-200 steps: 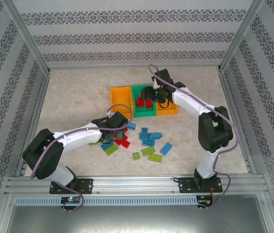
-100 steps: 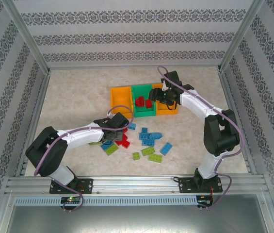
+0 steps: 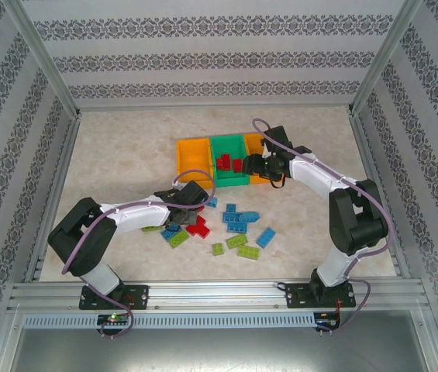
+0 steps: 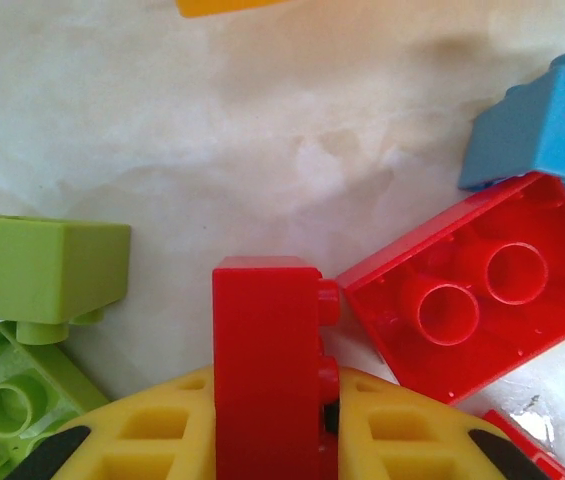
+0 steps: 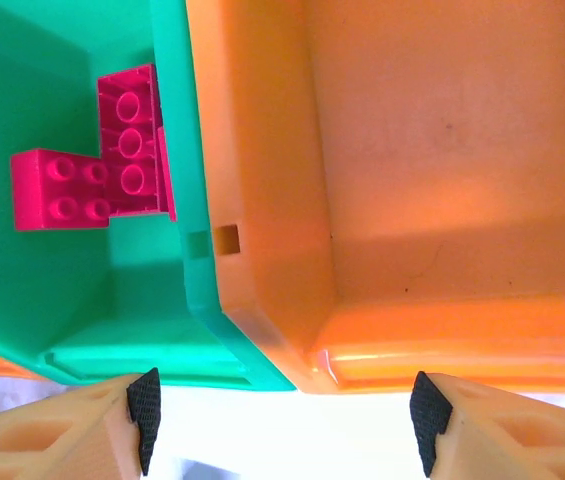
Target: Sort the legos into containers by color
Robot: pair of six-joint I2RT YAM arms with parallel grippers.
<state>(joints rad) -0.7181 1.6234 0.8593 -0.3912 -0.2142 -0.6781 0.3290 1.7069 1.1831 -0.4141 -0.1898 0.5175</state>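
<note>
I need to lift the red lego with my left gripper next, move outward over the near side of the green middle bin (image 3: 231, 181) and release it, since that bin stands outward and holds red legos.
My left gripper (image 4: 272, 440) is shut on a red lego (image 4: 267, 370) standing on edge, its studs to the right, low over the table in the pile (image 3: 191, 203). Beside it lie an upturned red lego (image 4: 472, 300), a blue one (image 4: 547, 125) and two lime green ones (image 4: 42, 270). The containers stand in a row: a left orange bin (image 3: 191, 155), a green middle bin (image 3: 231, 181) holding red legos (image 5: 112, 170), and a right orange bin (image 5: 442, 180). My right gripper (image 5: 282, 420) hangs open and holds nothing, over the near walls where the green and right orange bins meet (image 3: 251, 165).
Loose blue legos (image 3: 238, 218) and green legos (image 3: 236, 242) are scattered on the table in front of the bins, between the two arms. Metal frame posts and patterned walls close in the table on three sides.
My left gripper has closed on the red lego in the pile. My right arm has drawn back from over the green bin toward the right orange bin, jaws staying open.
</note>
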